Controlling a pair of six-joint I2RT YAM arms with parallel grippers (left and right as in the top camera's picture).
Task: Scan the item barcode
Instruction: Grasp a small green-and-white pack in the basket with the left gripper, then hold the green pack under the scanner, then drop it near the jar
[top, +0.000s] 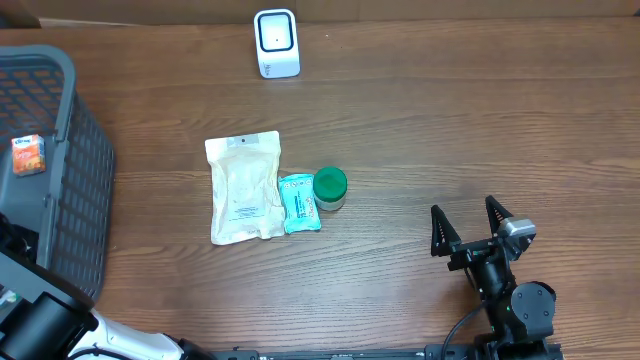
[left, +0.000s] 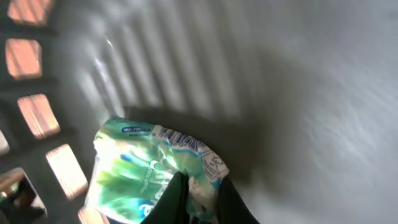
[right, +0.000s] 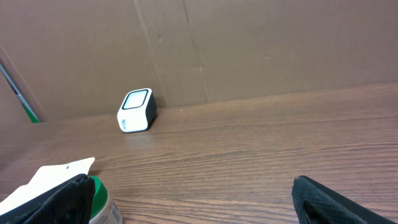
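The robot needs to lift its left gripper from the basket (left: 292, 93) and lower it beyond the jar to let go, because that bare wood is to its right in the overhead view.
In the left wrist view my left gripper (left: 200, 190) is shut on the corner of a green and white packet (left: 140, 171), pinched between its two black fingers inside the grey basket (left: 292, 93). The packet's white label edge faces up. The white barcode scanner (top: 276, 43) stands at the far edge of the table and also shows as the scanner (right: 137, 111) in the right wrist view. At the front right my right gripper (top: 468, 228) hovers open over bare wood, nothing between its fingers.
The grey basket (top: 70, 200) fills the left side, with a small orange box (top: 28, 155) inside. A white pouch (top: 245, 188), a teal packet (top: 299, 203) and a green-lidded jar (top: 330, 187) lie mid-table. A cardboard wall (right: 249, 43) backs the table.
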